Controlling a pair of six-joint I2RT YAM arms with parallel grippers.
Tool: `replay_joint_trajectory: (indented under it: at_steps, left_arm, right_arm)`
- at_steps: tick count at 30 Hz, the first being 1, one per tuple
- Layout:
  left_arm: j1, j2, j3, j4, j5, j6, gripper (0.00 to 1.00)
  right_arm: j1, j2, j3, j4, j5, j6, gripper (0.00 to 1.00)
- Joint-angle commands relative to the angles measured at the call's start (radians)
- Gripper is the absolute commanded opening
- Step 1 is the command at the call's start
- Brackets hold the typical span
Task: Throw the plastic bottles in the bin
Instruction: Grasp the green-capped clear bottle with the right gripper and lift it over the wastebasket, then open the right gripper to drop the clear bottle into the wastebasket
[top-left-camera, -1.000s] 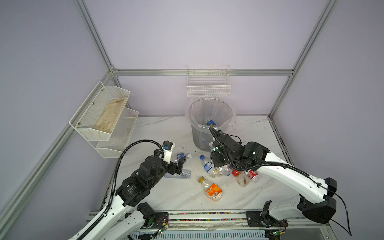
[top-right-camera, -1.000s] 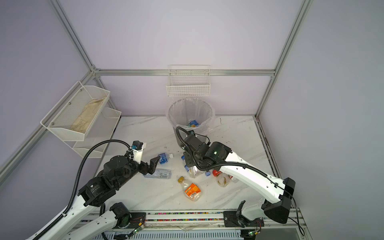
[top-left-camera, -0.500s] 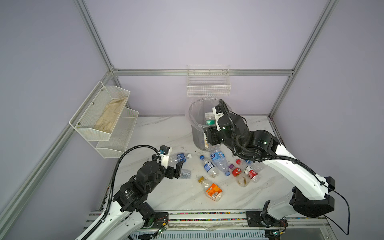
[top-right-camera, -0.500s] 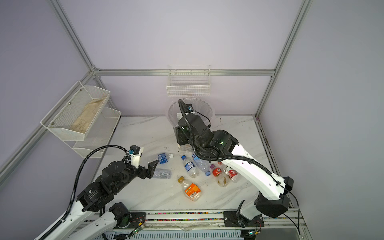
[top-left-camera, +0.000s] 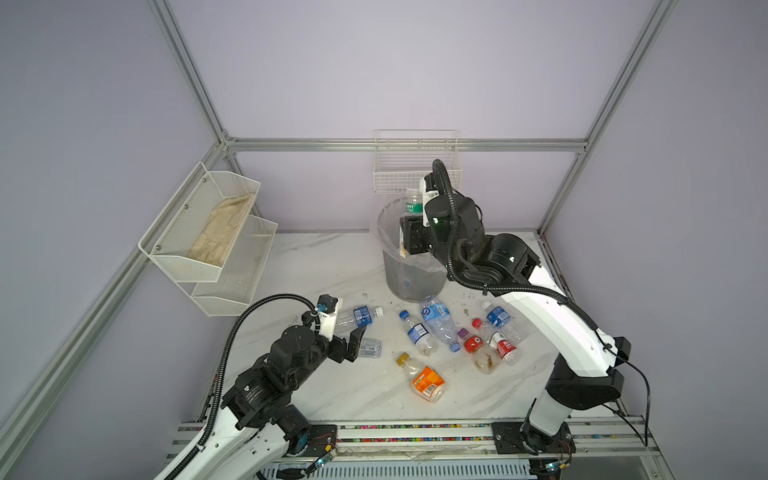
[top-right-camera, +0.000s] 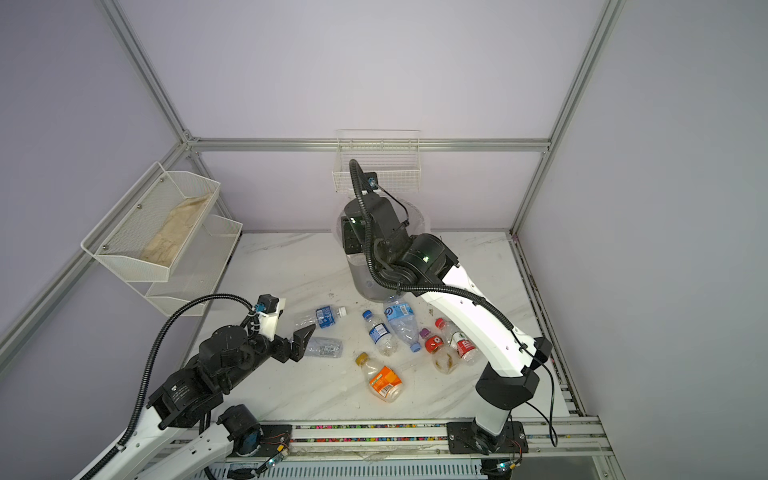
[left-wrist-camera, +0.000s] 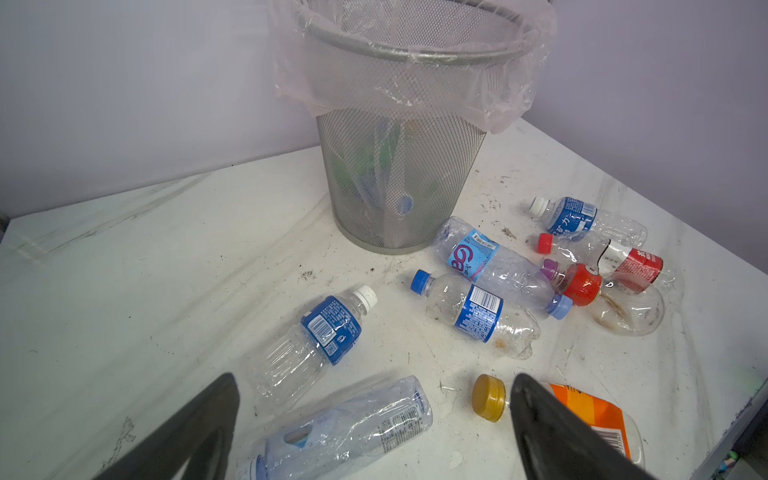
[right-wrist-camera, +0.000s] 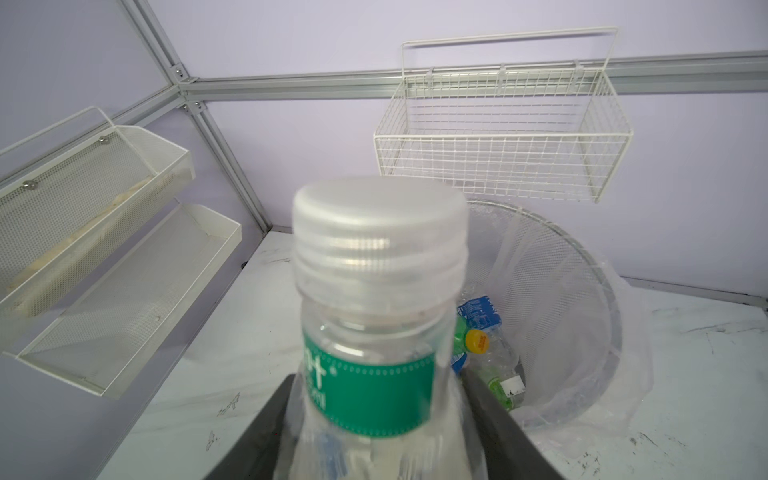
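Note:
The middle of the bin's opening (top-left-camera: 392, 222) (right-wrist-camera: 504, 312) lies outward of my right gripper. My right gripper will next carry the clear bottle outward past the bin's near rim and let it go.
My right gripper (right-wrist-camera: 374, 432) is shut on a clear bottle with a green label and a white cap (right-wrist-camera: 370, 374), held cap-up over the near rim of the bin (top-left-camera: 411, 278). That held bottle (top-left-camera: 412, 203) shows in a top view. The grey mesh bin (right-wrist-camera: 582, 266) has a clear liner and several bottles inside. My left gripper (left-wrist-camera: 374, 378) is open, low over the table, with a crushed clear bottle (left-wrist-camera: 345, 424) lying between and beyond its fingers. Several plastic bottles lie in front of the bin, among them a blue-labelled one (left-wrist-camera: 328, 328) and an orange-labelled one (top-left-camera: 424, 378).
Two white mesh shelves (top-left-camera: 208, 232) hang on the left wall. A white wire basket (top-left-camera: 415, 166) hangs on the back wall just above the bin. More bottles with red labels (top-left-camera: 498, 343) lie under my right arm. The base rail (top-left-camera: 415, 428) runs along the front edge.
My right arm has risen from the bottle pile on the table to above the bin's rim, carrying the green-labelled bottle. My left arm has drawn back a little toward the front left.

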Motion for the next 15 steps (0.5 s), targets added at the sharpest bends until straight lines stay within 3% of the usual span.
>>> replay_joint_trajectory:
  at_steps: [1,15]
  left_arm:
    - [0.002,-0.013,-0.029,-0.003,-0.003,0.028,1.00]
    - [0.002,-0.040,-0.037,-0.023,-0.041,0.030,1.00]
  right_arm:
    - [-0.034,0.030,0.061,-0.004,0.006,-0.020,0.19]
    - [-0.206,0.202,0.219,-0.029,-0.102,-0.027,0.20]
